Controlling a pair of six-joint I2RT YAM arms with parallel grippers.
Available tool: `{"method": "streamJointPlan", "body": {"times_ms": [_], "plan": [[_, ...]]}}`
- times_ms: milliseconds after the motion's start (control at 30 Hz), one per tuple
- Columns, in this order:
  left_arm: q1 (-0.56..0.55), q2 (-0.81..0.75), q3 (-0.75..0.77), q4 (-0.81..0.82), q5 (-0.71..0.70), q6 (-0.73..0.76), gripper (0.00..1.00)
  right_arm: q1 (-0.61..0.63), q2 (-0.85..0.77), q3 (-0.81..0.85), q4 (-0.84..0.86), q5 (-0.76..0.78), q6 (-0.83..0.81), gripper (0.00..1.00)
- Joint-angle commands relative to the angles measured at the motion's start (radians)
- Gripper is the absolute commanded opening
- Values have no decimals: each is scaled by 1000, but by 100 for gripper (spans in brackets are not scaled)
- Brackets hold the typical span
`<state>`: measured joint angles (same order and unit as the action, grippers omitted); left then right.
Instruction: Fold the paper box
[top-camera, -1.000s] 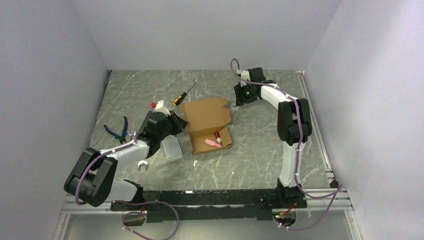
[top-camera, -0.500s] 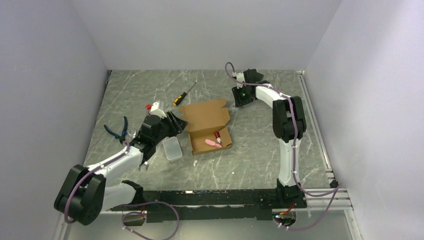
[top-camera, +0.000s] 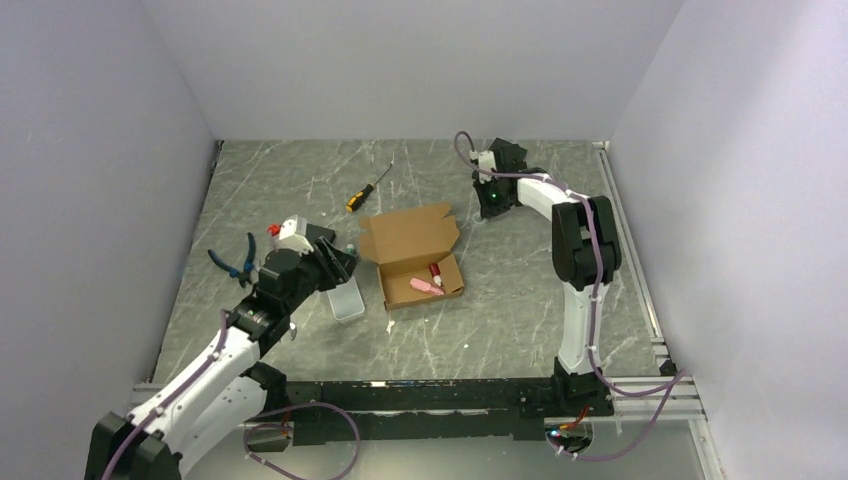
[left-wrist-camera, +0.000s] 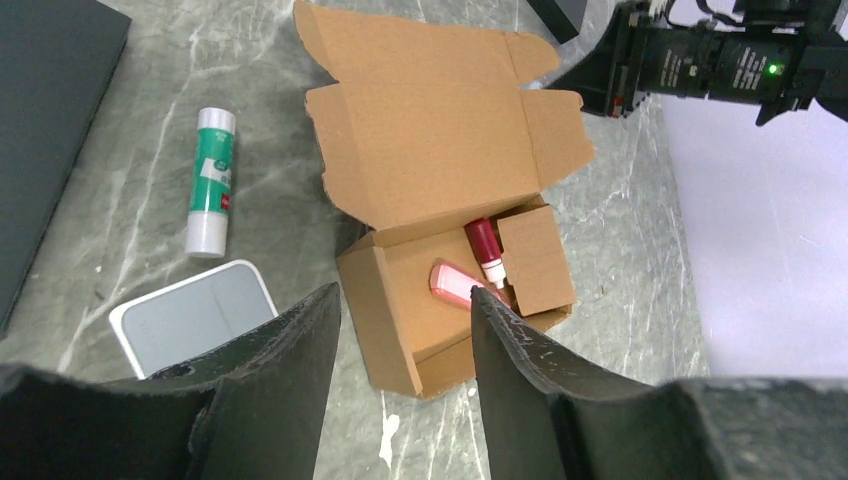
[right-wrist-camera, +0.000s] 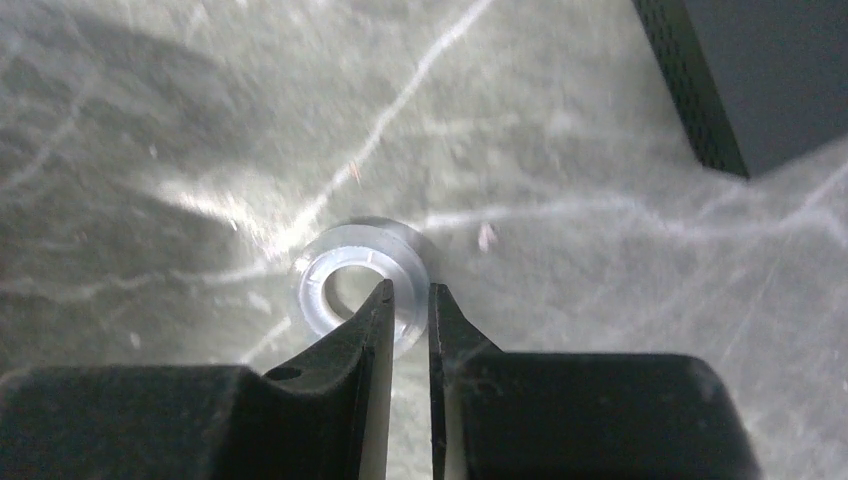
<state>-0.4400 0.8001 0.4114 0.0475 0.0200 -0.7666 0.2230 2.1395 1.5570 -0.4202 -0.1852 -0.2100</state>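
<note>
I will lift the ring with my right gripper next, then bring it back over the spot beside the red bottle, because the cardboard box has room there.
The tan paper box sits mid-table, its lid lying open and flat behind its tray. A red bottle and a pink item lie in the tray. My left gripper is open and empty, held above the grey tin's far end; in the top view it sits just left of the box. My right gripper is at the far right of the box, its jaws closed on the wall of a clear plastic ring on the table.
A grey tin lies left of the box, with a glue stick behind it. A black slab is further left, and another is by the right gripper. A screwdriver and pliers lie on the left.
My left arm has drawn back toward the near left, away from the box's lid. My right gripper has shifted slightly at the far side. The box has not moved.
</note>
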Motion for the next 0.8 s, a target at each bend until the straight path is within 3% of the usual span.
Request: {"method": "streamJointPlan", "body": {"times_ms": [0,533,767], "plan": [[-3,-105,-17,-142,-51,16,56,-40,-118,-98,13,-23,-15,7],[-3,-218,-49,-235,-63,-9,57,-68,-411,-309,85,-352,61,6],[-3,-215,-42,-250,-80,-7,57,59,-558,-391,101,-472,15,6]]}}
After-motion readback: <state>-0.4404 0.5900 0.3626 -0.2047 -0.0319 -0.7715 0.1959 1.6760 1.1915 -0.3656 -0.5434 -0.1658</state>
